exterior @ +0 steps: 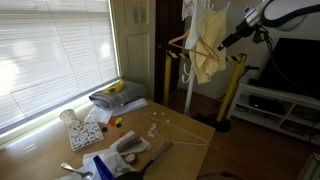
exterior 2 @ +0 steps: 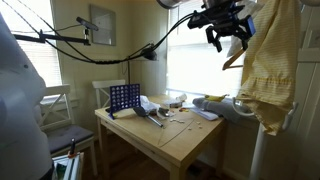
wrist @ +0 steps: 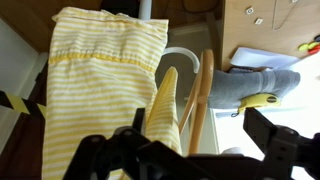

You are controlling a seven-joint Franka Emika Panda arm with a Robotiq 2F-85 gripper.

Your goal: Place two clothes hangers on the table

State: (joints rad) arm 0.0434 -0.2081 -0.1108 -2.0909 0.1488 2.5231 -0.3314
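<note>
The tan hanger's bare arm is still just beyond my gripper's open fingers, so I next need to move my gripper gently toward the garment and onto the tan hanger's bare arm (wrist: 200, 108) to close there.
One thin wire hanger (exterior: 178, 130) lies flat on the light-brown wooden table (exterior: 190, 160), which also shows in an exterior view (exterior 2: 175, 150). A tan hanger (exterior: 188, 45) hangs on a rack beside the pale yellow garment (exterior: 208, 50). It shows in an exterior view (exterior 2: 232, 60) and in the wrist view (wrist: 201, 95). My gripper (exterior: 224, 41) is up in the air beside the garment, close to that hanger (exterior 2: 229, 38). In the wrist view the gripper (wrist: 195, 150) is open, the hanger arm shows between the fingers, and nothing is held.
A white rack pole (exterior: 190, 85) and a yellow stand (exterior: 236, 85) stand past the table's far end. On the table are a grey cloth (wrist: 262, 80) with a banana (wrist: 262, 99), a blue grid game (exterior 2: 123, 97) and small clutter. A white media stand (exterior: 285, 105) is behind.
</note>
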